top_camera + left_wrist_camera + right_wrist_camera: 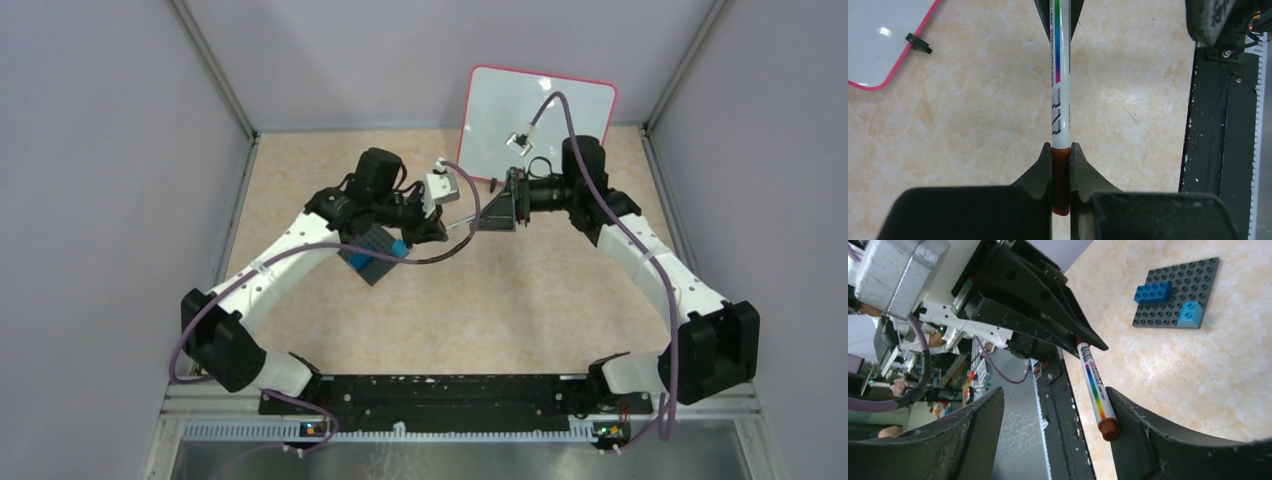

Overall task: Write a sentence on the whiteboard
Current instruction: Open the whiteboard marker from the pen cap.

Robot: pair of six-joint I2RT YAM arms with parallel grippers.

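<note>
I need to pull the red-brown end of the marker to the left in the top view with my left gripper, lower it and let it go, because bare tabletop past the plate (318, 283) is below the gripper there.
The whiteboard (540, 115), white with a thin red-pink frame, stands at the back right; its corner (883, 45) and one black foot (918, 44) show in the left wrist view. No sentence shows on its face. My left gripper (1061, 150) is shut on the red-brown end of a white marker (1060, 75) with a rainbow stripe, held above the tabletop. My right gripper (1054, 392) faces it, open wide. The marker's other red-brown end (1109, 429) rests against the inner side of one right finger (1148, 440). Both grippers (440, 228) (490, 210) meet mid-table in front of the board.
A dark grey studded plate (1178, 295) (375, 255) carrying two blue bricks lies flat on the beige table, under the left arm. The black base rail (1218, 125) runs along the near edge. Grey walls enclose the table on three sides.
</note>
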